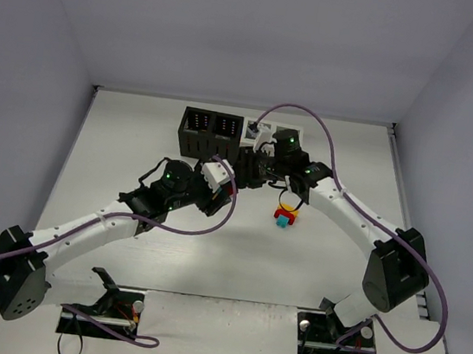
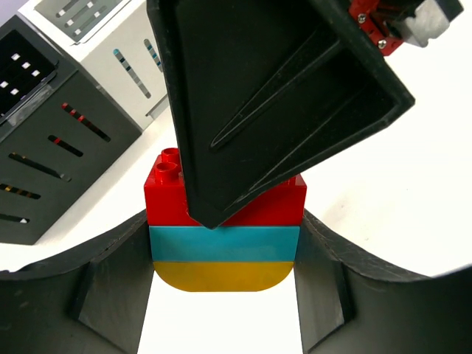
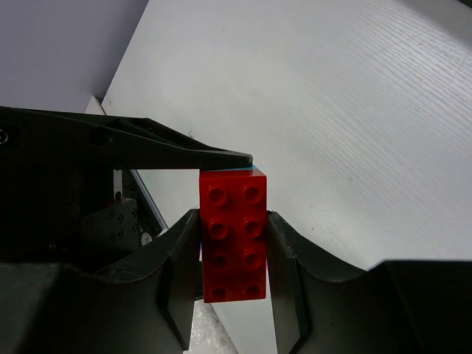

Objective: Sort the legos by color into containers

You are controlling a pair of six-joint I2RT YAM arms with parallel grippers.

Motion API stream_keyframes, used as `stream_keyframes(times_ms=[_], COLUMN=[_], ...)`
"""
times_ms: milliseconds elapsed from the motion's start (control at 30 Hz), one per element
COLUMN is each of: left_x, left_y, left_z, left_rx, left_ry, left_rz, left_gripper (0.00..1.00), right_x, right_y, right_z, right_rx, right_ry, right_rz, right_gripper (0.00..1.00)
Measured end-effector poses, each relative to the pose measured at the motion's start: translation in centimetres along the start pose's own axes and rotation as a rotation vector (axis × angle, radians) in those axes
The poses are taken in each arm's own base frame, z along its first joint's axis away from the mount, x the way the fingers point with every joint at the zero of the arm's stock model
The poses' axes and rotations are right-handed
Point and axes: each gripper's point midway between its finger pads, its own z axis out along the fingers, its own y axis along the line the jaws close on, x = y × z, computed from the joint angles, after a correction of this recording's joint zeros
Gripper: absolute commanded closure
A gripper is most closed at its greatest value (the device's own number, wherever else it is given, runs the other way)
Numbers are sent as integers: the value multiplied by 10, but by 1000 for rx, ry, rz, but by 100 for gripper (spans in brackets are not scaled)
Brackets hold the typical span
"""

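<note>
My right gripper will next pull the red brick off the teal, outward over the black bin with red behind its slots, and release the brick.
A stack of three legos, red [image 2: 265,206] over teal [image 2: 225,243] over yellow [image 2: 221,274], hangs between both arms. My left gripper [image 2: 225,247] is shut on the stack's lower teal and yellow bricks, one finger against each side. The right gripper [image 3: 233,221] is shut on the red brick [image 3: 232,236] on top, its studs facing the right wrist camera. From above, the two grippers meet just in front of the containers, the left [image 1: 227,181] and the right [image 1: 251,172], and they hide the stack. Another red, yellow and teal clump [image 1: 285,215] lies on the table.
The joined containers stand at the back: black bins [image 1: 210,132] on the left, white ones [image 1: 260,133] beside them. In the left wrist view the black bin [image 2: 44,147] and a white bin [image 2: 110,51] are close on the left. Purple cables loop over both arms.
</note>
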Motion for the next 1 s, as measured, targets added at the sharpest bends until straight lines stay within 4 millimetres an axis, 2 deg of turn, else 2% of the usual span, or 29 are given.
stream_keyframes(times_ms=[367,567,600,733,800,900,1000], left_x=[0,-5,1,51,69,80,79], left_y=[0,2,5,16,18,18,19], left_z=[2,7,6,-1,-4,-8,-9], left_rx=[7,6,-11,-65,-77,-82,-94], left_ry=[1,3,28,212,276,317,318], left_rz=[18,28,25,-1,-8,-10,-10], left_gripper=[100,100,100,100,100,100,100], right_x=[0,-7,-10,-39,-52,-58,-57], right_y=[-2,-6,-9,-25,-27,-21,-19], right_z=[-2,-8,-10,-34,-45,-51,-50], right_rx=[1,9,17,75,91,86,85], right_ry=[8,-3,-12,-106,-148,-168,-166], right_rz=[5,2,-1,-5,-13,-32,-45], right_gripper=[100,100,100,100,100,100,100])
